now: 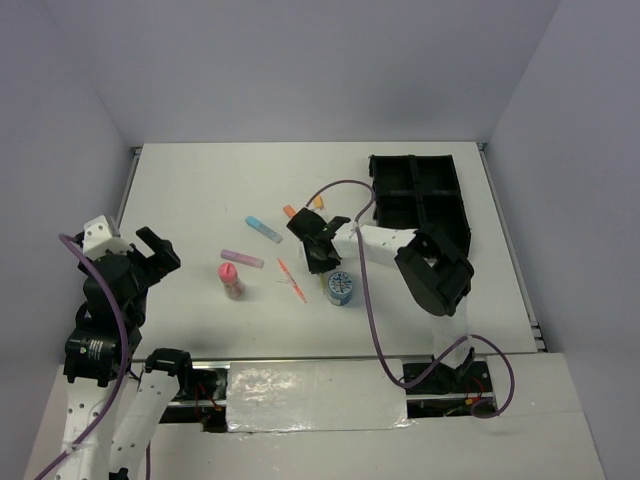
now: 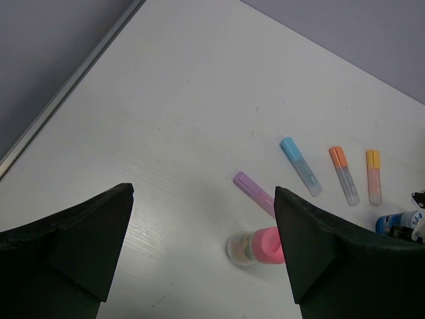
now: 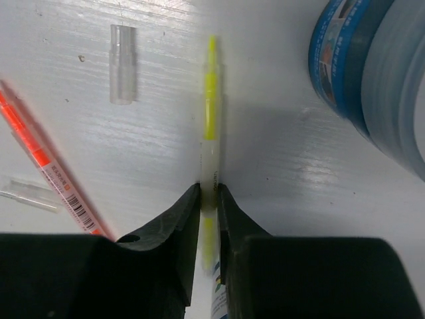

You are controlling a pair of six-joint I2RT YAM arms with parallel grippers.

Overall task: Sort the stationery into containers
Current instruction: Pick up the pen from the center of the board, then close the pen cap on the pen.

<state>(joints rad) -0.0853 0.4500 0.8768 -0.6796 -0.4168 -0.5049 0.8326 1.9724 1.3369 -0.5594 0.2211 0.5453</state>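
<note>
The clear pen cap is by the uncapped yellow pen, below my left gripper and to its right in the top view. My left gripper will cross and lower onto the cap next.
My right gripper (image 1: 318, 250) is shut on a thin yellow pen (image 3: 210, 113), low over the table, with both jaws pressed against its barrel (image 3: 209, 193). A blue-white tub (image 1: 340, 289) stands just right of it and also shows in the right wrist view (image 3: 358, 73). A thin orange pen (image 1: 292, 281) lies to its left (image 3: 50, 169). My left gripper (image 1: 155, 255) is open and empty (image 2: 203, 191), above the table left of the pink bottle (image 1: 233, 278), which stands upright (image 2: 259, 246). The black four-compartment tray (image 1: 415, 200) sits at the back right.
A purple highlighter (image 1: 242, 258), a blue highlighter (image 1: 264, 229) and two orange highlighters (image 1: 290, 211) (image 1: 321, 203) lie mid-table. A clear pen cap (image 3: 122, 63) lies beside the yellow pen. The right arm's purple cable (image 1: 340, 186) arcs over the table near the tray.
</note>
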